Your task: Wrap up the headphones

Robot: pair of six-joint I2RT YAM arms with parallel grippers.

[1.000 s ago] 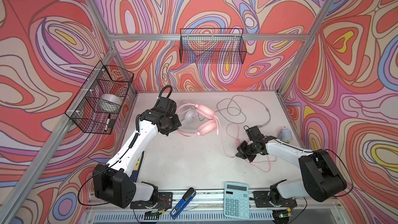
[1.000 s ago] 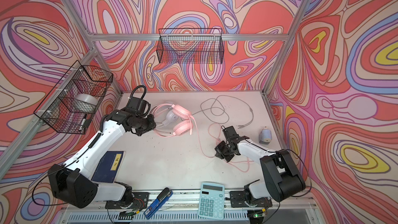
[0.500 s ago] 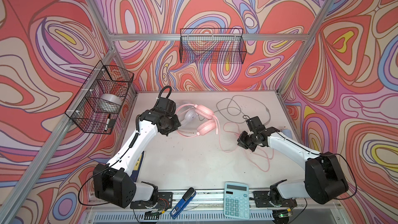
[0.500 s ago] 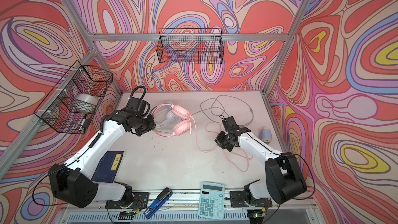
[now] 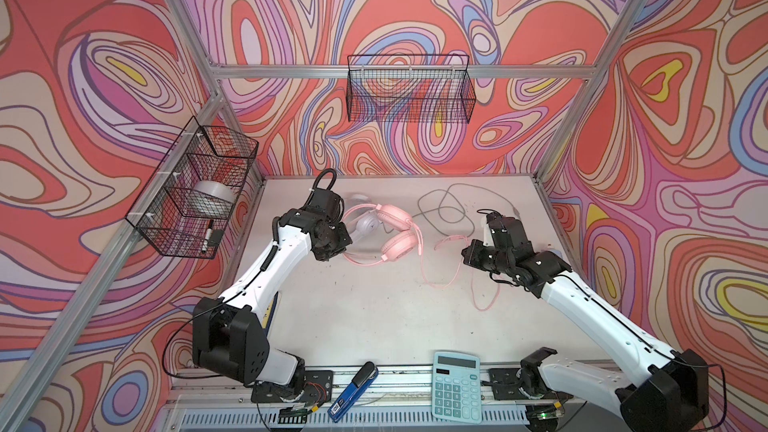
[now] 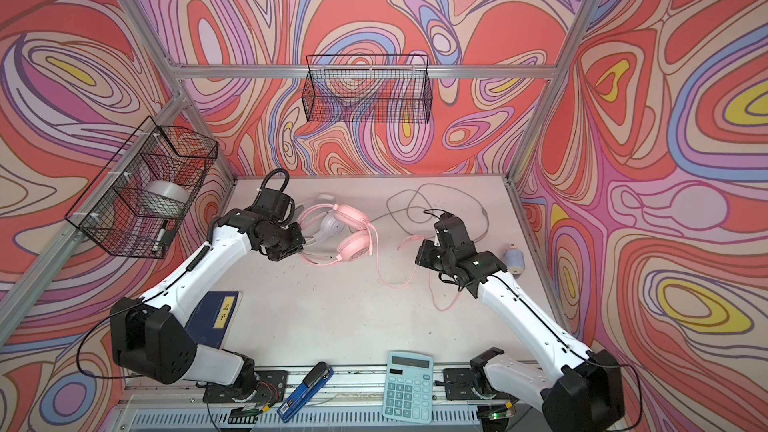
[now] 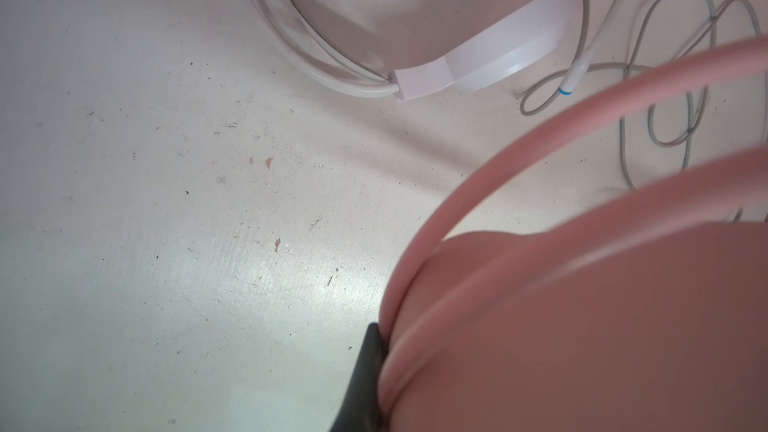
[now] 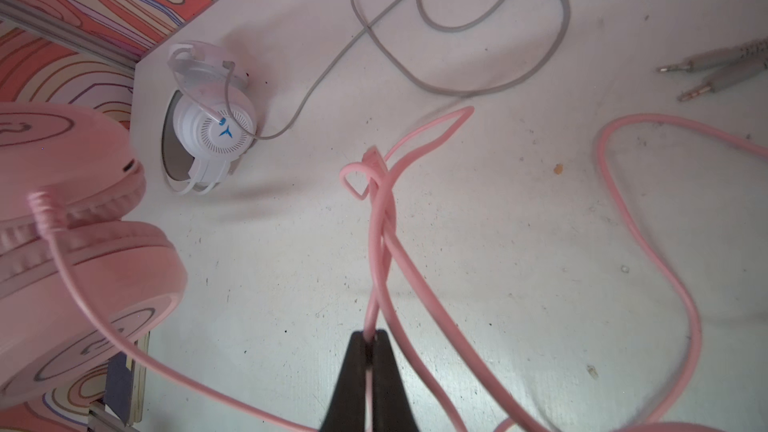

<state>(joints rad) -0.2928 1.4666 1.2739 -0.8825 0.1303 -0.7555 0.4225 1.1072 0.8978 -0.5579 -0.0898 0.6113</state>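
I need to move my right gripper toward the small bottle and release the bunch of the pink cord onto the bare table, because the pink cord (image 5: 436,285) hangs slack from the earcups.
The pink headphones (image 5: 395,234) (image 6: 351,238) are held up over the back middle of the table, partly over the white headphones (image 5: 365,224) (image 8: 212,130). My left gripper (image 5: 344,248) (image 7: 382,367) is shut on the pink headband (image 7: 540,201); only one dark finger (image 7: 365,376) shows in the left wrist view. My right gripper (image 5: 467,253) (image 8: 370,338) is shut on a bunch of the pink cord (image 8: 380,243), held well above the table to the right of the earcups. The rest of that cord (image 5: 436,285) loops loosely over the table. The grey cord (image 5: 449,209) sprawls behind it.
A teal calculator (image 5: 456,386) and a blue stapler (image 5: 353,384) lie at the front edge. A dark blue book (image 6: 212,317) sits under the left arm. A small bottle (image 6: 514,259) stands by the right wall. Wire baskets (image 5: 191,197) (image 5: 409,91) hang on the left and back walls.
My right gripper has moved mostly upward, pulling the pink cord along. The left arm and the headphones have stayed put.
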